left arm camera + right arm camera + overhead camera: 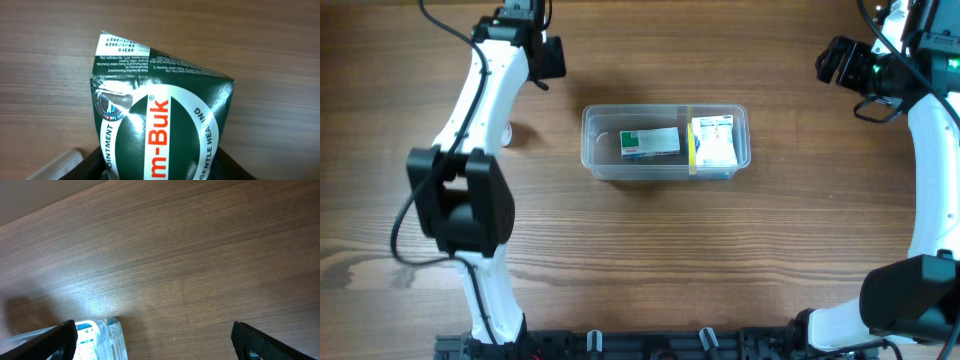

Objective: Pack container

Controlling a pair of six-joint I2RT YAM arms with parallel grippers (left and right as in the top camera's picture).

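Note:
My left gripper should swing across above the container's bare near strip (667, 162) next, then go down and let go, because that strip is below the gripper and to its right in the overhead view.
The clear plastic container (605, 160) sits mid-table, long side left to right. Inside lie a green and white box (651, 144) and, at its right end, a white and blue box (714, 142). My left gripper (542, 52) is raised at the far left of the table, shut on a dark green box with red lettering (165, 127) that fills the left wrist view. My right gripper (840, 62) is at the far right, open and empty. The right wrist view shows its two fingers wide apart and a corner of the container (102, 340).
A small clear spray bottle (510, 133) stands upright on the wooden table left of the container, partly hidden by the left arm. Both arm bases stand at the near edge.

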